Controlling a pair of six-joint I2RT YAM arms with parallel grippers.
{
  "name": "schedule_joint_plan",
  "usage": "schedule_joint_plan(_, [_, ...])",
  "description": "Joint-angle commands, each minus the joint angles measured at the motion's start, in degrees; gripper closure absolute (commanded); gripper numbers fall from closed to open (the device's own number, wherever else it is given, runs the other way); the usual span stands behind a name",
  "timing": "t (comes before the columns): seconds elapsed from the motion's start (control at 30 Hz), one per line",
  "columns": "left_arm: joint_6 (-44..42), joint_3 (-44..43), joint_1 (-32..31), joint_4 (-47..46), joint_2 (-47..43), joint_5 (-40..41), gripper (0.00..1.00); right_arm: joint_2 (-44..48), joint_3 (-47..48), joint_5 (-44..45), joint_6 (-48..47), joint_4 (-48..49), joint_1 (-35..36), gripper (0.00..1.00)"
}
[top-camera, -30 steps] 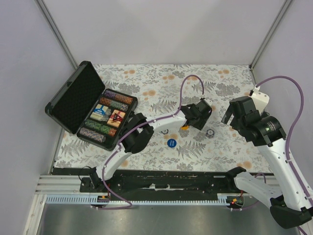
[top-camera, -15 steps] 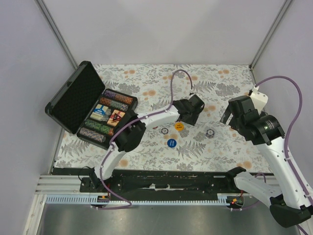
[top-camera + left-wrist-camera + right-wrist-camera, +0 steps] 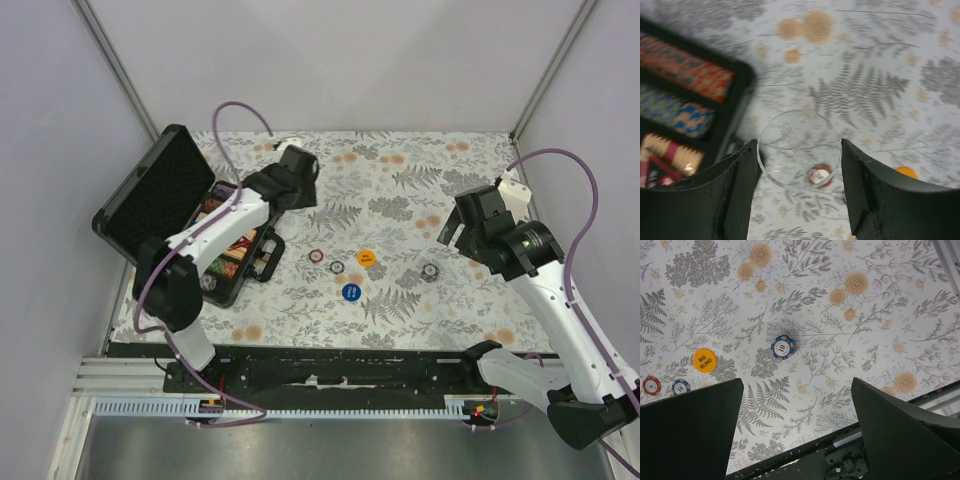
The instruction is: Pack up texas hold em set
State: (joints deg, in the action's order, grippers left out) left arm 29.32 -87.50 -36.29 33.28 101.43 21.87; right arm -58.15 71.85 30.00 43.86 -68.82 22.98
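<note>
I will next move my left gripper to the left in the top view and lower over the black case's middle to release the button, since the card decks sit there between the rows of chips.
The black case [image 3: 150, 200] lies open at the table's left, with rows of striped chips [image 3: 225, 262] in it; the left arm hides part of them. My left gripper [image 3: 292, 180] hovers beside the case's far right corner, shut on a clear round disc [image 3: 799, 148]. The case edge [image 3: 742, 85] and chip rows [image 3: 687, 75] show left of the disc. A red chip [image 3: 316, 256], a blue-white chip [image 3: 337, 266], an orange button [image 3: 366, 257], a blue button [image 3: 350, 292] and a "10" chip [image 3: 430, 271] lie loose. My right gripper [image 3: 462, 228] is open, above the "10" chip [image 3: 783, 347].
The floral cloth [image 3: 400, 180] covers the table. The black rail [image 3: 330, 365] runs along the near edge and shows in the right wrist view [image 3: 840, 460]. The orange button [image 3: 704, 360] reads "BIG BLIND". Grey walls close in on the left, right and back.
My left arm has swung from the table's middle to the back left, beside the case, carrying the clear disc. My right gripper has shifted slightly towards the back.
</note>
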Motion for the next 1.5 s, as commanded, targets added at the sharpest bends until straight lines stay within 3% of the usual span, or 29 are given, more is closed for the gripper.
schedule_joint_plan(0.0, [4.95,8.82,7.89,1.35,-8.86,5.72,0.52,-2.14,-0.75,-1.26,1.58,5.26,-0.13,0.03])
schedule_joint_plan(0.23, [7.76,18.41,19.75,2.14,-16.61,8.54,0.52,-6.44,-0.93,-3.54,2.28,9.13,-0.13,0.04])
schedule_joint_plan(0.57, [8.82,21.67,31.98,0.12,-15.83,8.19,0.55,-8.82,-0.75,-4.51,2.38,10.9,-0.13,0.04])
schedule_joint_plan(1.07, [9.35,20.53,34.89,-3.66,-7.92,10.21,0.54,-10.14,0.74,-3.63,0.62,10.9,-0.22,0.04])
schedule_joint_plan(1.47, [7.24,20.09,34.98,-6.12,-6.15,9.51,0.33,-11.2,1.53,-3.81,0.44,10.9,-0.22,0.03])
